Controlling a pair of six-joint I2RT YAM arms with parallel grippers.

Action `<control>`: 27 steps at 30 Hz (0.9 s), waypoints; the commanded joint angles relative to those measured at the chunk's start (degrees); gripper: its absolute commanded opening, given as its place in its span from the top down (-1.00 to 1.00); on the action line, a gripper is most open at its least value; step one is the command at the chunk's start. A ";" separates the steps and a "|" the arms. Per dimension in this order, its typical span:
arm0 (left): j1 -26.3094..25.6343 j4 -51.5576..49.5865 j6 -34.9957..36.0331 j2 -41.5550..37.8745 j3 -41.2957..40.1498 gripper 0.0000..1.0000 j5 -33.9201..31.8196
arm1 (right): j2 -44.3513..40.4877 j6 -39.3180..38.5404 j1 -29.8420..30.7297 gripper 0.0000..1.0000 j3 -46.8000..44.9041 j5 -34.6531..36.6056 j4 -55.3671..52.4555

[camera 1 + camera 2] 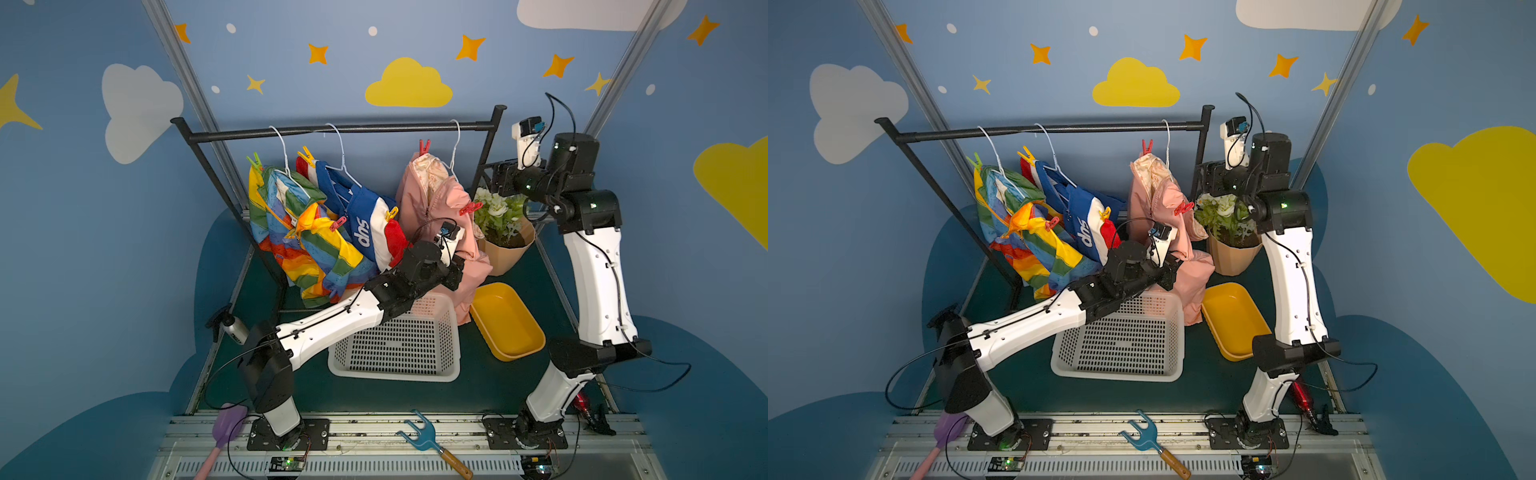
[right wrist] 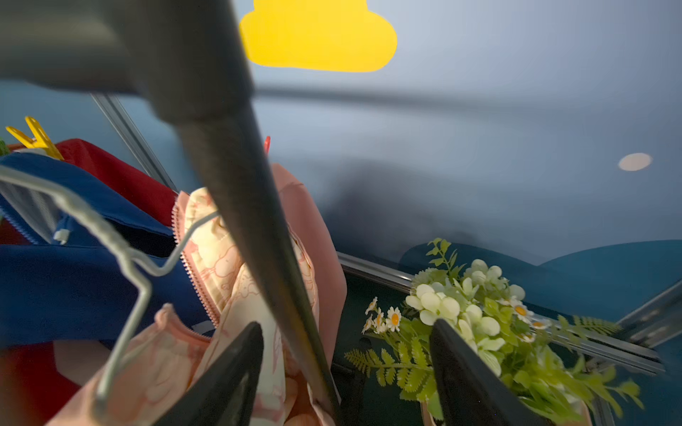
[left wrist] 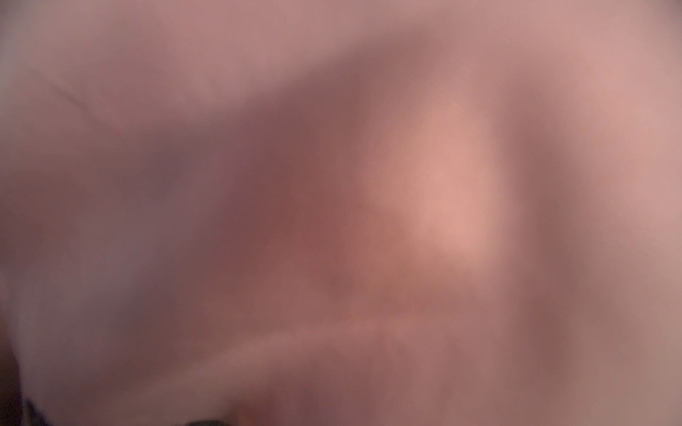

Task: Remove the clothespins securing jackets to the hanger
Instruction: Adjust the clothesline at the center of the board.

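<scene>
The pink jacket's hanger wire is bare between the black bar and the jacket's collar. My right gripper needs to move past the rack's post onto the wire's neck next and close there.
Three jackets hang on white wire hangers from a black rail: rainbow-striped, blue/white/red and pink. Several clothespins clip them: green, yellow and red at the far shoulders, pink, yellow and red at the near ones. My left gripper is pressed into the pink jacket's lower part. Its wrist view shows only blurred pink cloth, so its fingers are hidden. My right gripper is open and empty beside the rack's right post.
A white slotted basket sits under the left arm, with a yellow tray to its right. A potted plant stands below the right gripper. A blue rake, a purple spatula and a red-handled tool lie near the front.
</scene>
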 commanded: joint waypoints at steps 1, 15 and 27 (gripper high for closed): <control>0.40 2.03 0.49 -0.79 -0.97 0.68 0.35 | -2.79 1.61 1.50 -0.45 -0.27 4.57 -6.04; 0.46 4.76 0.37 -7.39 -7.14 -0.27 0.46 | -2.27 1.28 11.97 -0.33 5.29 8.27 -11.37; 0.43 2.62 1.01 -12.72 -11.19 -0.44 -0.65 | 8.78 1.26 12.85 -0.20 14.20 6.29 -8.66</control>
